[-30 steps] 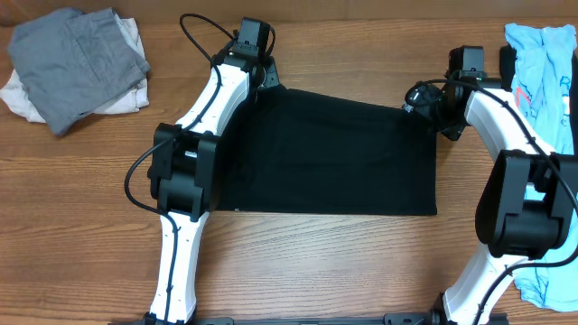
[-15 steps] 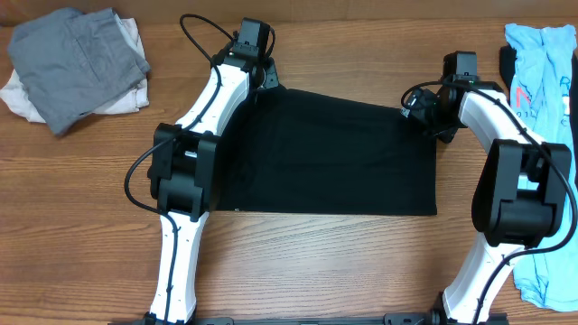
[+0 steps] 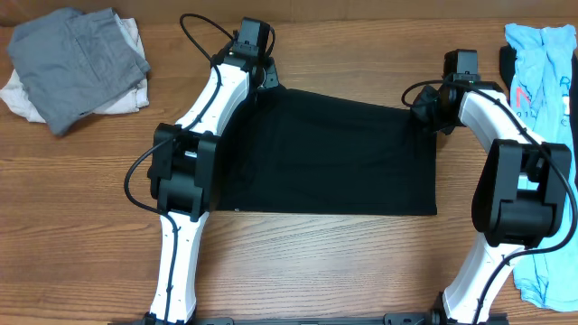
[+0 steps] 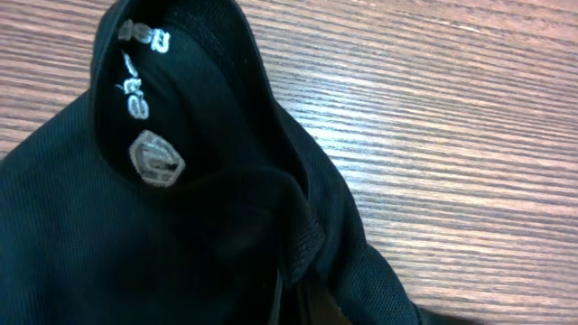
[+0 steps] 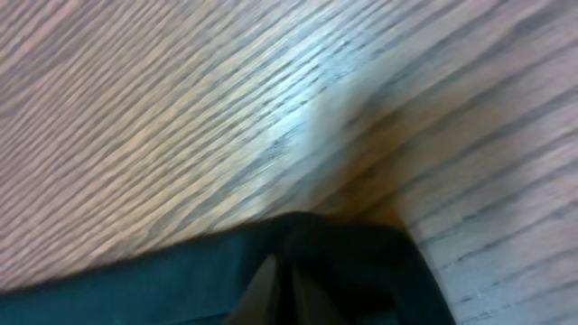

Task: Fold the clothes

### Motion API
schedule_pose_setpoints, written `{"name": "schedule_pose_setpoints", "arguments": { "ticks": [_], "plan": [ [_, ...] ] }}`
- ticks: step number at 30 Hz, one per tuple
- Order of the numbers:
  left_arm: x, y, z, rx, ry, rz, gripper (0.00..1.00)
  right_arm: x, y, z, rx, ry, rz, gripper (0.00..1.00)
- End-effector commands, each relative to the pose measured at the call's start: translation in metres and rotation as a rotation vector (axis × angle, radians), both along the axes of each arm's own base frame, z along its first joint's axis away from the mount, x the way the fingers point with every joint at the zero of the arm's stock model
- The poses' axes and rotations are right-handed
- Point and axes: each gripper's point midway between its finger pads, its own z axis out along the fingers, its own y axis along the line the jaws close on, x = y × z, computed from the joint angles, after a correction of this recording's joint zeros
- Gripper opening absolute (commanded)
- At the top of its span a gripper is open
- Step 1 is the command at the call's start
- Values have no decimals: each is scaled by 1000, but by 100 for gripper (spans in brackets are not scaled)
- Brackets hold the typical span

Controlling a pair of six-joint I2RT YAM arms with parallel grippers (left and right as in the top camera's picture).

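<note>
My left gripper holds the corner and next needs to lift it, pull it back to the shirt's near edge, uncovered behind the gripper, then lower and release it.
A black T-shirt lies flat as a wide rectangle in the middle of the table. My left gripper sits at its far left corner, shut on the fabric. The left wrist view shows the neckline with its printed label, and the cloth bunches over the left gripper. At the far right corner my right gripper is shut on the shirt's edge. In the right wrist view the fingers of the right gripper pinch dark cloth against the wood.
A folded grey piece on top of a white one rests at the back left. A light-blue cloth with red print lies along the right edge, beside a dark strip. Bare wood lies in front of the black shirt.
My right gripper has gone from open to shut on the shirt's far right corner, after lowering onto it. The left gripper has kept its hold in place.
</note>
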Motion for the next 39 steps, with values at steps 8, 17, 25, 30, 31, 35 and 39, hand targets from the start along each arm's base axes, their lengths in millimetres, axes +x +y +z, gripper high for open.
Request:
{"name": "schedule_pose_setpoints", "arguments": {
  "ticks": [8,17,25,30,31,35,39],
  "plan": [
    [1,14,37,32,20,14,4,3,-9,4,-18,-11,-67,4],
    [-19,41,81,66,102,30,4,-8,-31,14,59,14,-184,4],
    [-55,70,83,194,235,70,4,-16,-41,54,123,-39,-207,4],
    [-70,82,82,259,294,83,4,-18,-41,86,117,-96,-203,4],
    [-74,83,82,263,308,83,4,-20,-41,91,117,-101,-203,4],
    [-90,89,83,278,374,83,4,-31,-37,97,119,-76,-203,4],
    [-114,98,84,301,470,83,4,-45,-34,91,126,-13,-207,4]
  ]
}}
